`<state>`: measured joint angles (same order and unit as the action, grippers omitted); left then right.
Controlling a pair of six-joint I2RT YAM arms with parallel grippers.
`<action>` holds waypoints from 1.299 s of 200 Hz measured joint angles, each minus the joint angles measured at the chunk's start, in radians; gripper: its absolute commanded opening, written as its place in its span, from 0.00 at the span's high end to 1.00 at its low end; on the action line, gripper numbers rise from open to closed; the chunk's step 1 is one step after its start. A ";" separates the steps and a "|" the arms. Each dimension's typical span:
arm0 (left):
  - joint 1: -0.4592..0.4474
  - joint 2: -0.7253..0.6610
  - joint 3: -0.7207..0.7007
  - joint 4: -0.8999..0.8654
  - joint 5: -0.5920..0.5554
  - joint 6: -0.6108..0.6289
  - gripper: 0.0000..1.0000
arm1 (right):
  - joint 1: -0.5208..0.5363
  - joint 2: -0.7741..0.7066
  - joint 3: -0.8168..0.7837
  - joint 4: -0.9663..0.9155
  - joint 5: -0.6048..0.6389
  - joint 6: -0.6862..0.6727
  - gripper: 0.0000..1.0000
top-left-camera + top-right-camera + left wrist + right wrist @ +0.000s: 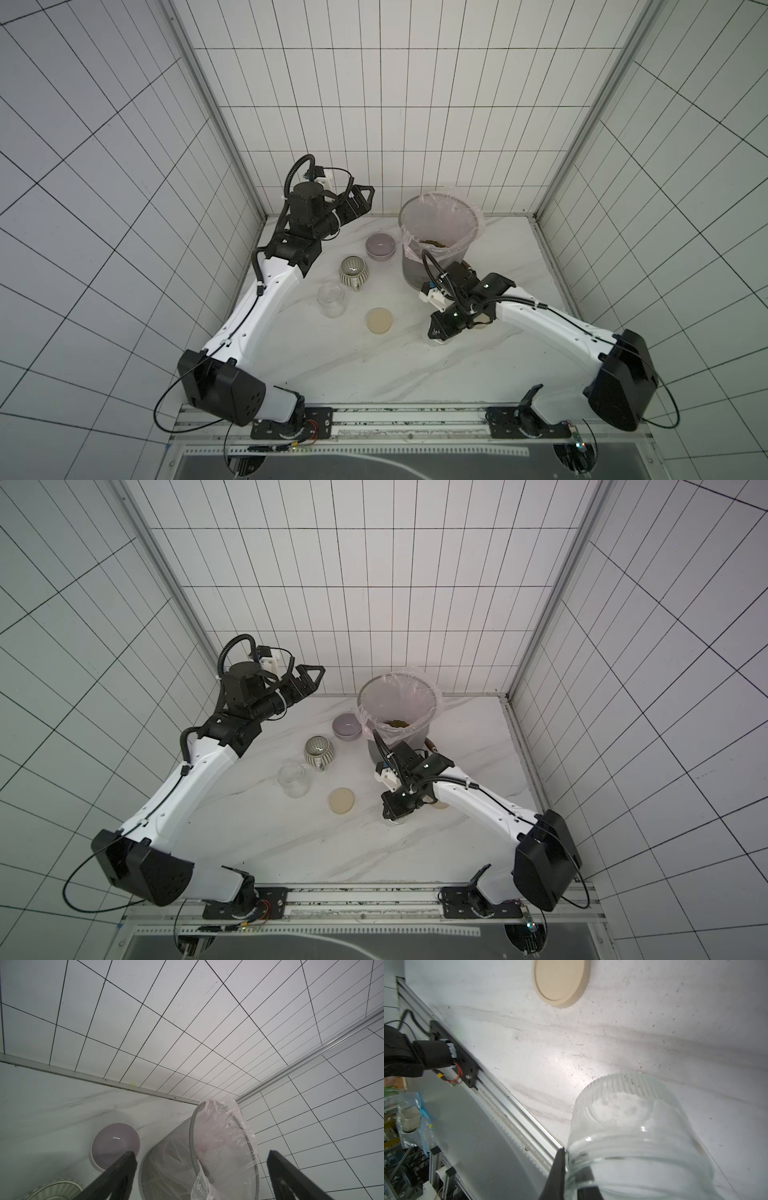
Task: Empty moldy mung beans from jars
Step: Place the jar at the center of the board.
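I should next lower my right gripper, stand the empty second jar on the bare marble tabletop between the lids and release the jar's rim.
One clear glass jar (331, 299) stands open and empty on the marble table (374, 374), its beige lid (379, 320) lying flat beside it. My right gripper (571, 1169) is shut on the rim of a second empty jar (633, 1126), one finger inside and one outside. That jar (436, 341) is low over the table in front of the bin and mostly hidden under the right gripper (440, 330). Mung beans (432, 242) lie in the bin's liner. My left gripper (362, 196) hangs open and empty, raised at the back left.
The tall grey mesh bin (415, 274) with its pink liner stands at the back right. A purple bowl (380, 246) and a ribbed greenish mug (354, 271) sit left of it. A second beige lid (441, 805) peeks out under the right arm.
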<state>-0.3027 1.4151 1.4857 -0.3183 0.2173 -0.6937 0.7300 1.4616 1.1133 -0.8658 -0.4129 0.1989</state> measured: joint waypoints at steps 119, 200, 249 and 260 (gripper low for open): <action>0.092 -0.131 -0.214 -0.125 -0.197 0.097 0.02 | 0.031 0.254 0.008 0.061 0.113 -0.044 0.40; 0.201 -0.159 -0.488 -0.106 -0.475 0.170 0.02 | 0.031 0.079 0.275 -0.008 0.094 -0.012 0.30; 0.273 -0.185 -0.713 0.197 -0.629 0.302 0.02 | -0.119 -0.109 0.294 0.111 0.171 0.008 0.16; 0.315 -0.177 -0.740 0.247 -0.653 0.329 0.02 | -0.210 -0.134 0.287 0.170 0.202 0.016 0.02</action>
<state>0.0124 1.2377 0.7452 -0.0711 -0.4358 -0.3645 0.5201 1.3273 1.4002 -0.6960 -0.2108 0.2150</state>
